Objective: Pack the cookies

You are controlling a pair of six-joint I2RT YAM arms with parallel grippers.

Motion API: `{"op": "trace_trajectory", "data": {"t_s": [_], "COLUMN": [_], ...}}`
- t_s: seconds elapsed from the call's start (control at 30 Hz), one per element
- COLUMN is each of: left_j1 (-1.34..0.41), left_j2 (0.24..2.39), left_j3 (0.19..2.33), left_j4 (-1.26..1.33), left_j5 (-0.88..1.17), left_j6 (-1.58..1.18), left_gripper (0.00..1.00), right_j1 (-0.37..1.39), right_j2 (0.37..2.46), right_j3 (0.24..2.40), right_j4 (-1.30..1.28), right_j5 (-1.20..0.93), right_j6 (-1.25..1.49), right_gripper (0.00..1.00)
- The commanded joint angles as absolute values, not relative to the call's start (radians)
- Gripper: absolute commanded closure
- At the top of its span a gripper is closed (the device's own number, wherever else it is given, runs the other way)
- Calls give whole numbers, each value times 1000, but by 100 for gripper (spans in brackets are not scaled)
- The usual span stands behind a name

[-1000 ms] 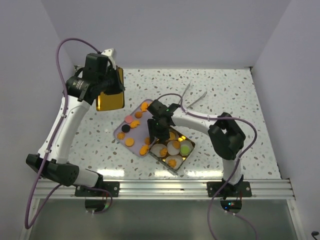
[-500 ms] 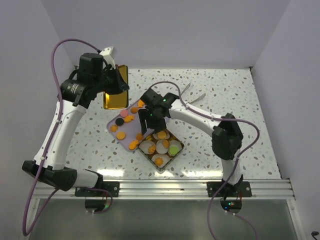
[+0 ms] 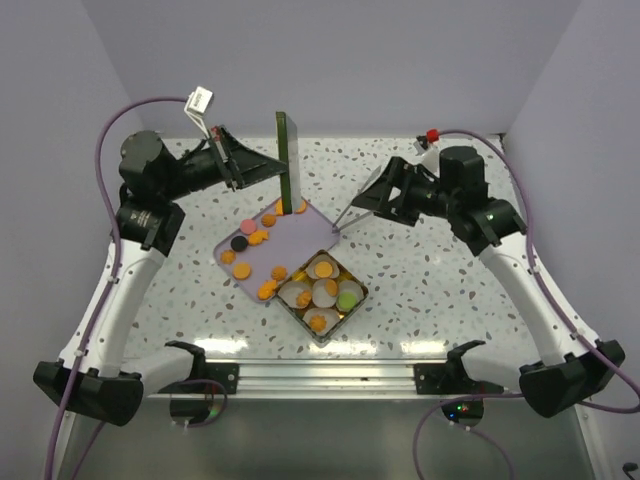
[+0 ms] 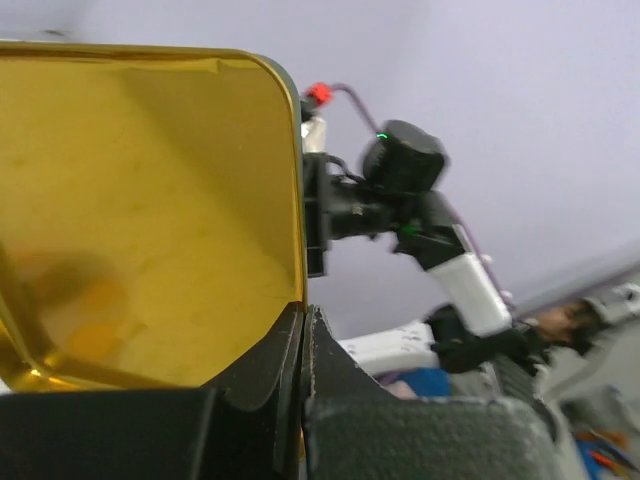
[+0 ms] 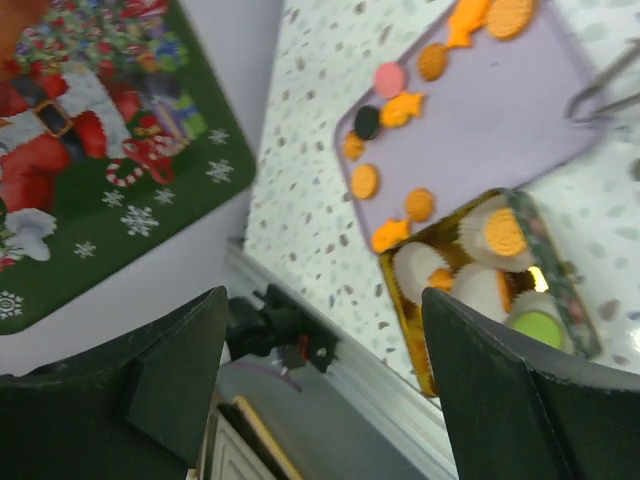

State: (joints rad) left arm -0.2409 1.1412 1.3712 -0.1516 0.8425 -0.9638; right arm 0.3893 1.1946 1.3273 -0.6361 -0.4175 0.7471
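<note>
My right gripper moves open to the left in the top view, tilting level, onto the lid's free edge next, since my left gripper holds another edge.
Small round and fish-shaped orange cookies, plus a pink one and a black one, lie on a purple tray. More cookies sit in white paper cups in a gold tin, one of them green. My left gripper is shut on the tin's lid and holds it upright, edge-on, above the tray's far end. The left wrist view shows the lid's gold inside clamped between the jaws. My right gripper is open and empty, raised right of the tray. Its view shows the lid's green Santa face, the tray and the tin.
Metal tongs lie on the speckled table at the tray's right corner, under my right gripper, and also show in the right wrist view. Lilac walls close in the back and sides. The aluminium rail runs along the near edge.
My right arm has lifted off the tin and swung back to the right, now open and high. My left arm has turned the lid from flat-facing to upright and moved it right. Tray and tin shifted slightly left.
</note>
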Motion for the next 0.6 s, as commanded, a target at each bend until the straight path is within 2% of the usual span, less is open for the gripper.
{"op": "trace_trajectory", "data": {"t_s": [0.0, 0.2, 0.47, 0.57], "left_j1": [-232, -232, -232, -232], "left_j2": [1117, 1097, 1062, 1046], "left_j3": [1234, 1097, 1008, 973], "left_j4": [575, 1021, 1203, 1227], "left_j5": [1071, 1028, 907, 868], "left_j6": [-1478, -1845, -1983, -1997], "left_gripper": [100, 100, 100, 100], "right_j1": [387, 377, 377, 383], "right_j2": [1194, 1201, 1258, 1284], "right_j3": [1255, 1167, 1149, 1163], "right_j4": [-337, -1, 381, 443], "right_j5": [-644, -721, -796, -808], "right_j6": [857, 1050, 1284, 1330], "right_gripper": [18, 18, 18, 19]}}
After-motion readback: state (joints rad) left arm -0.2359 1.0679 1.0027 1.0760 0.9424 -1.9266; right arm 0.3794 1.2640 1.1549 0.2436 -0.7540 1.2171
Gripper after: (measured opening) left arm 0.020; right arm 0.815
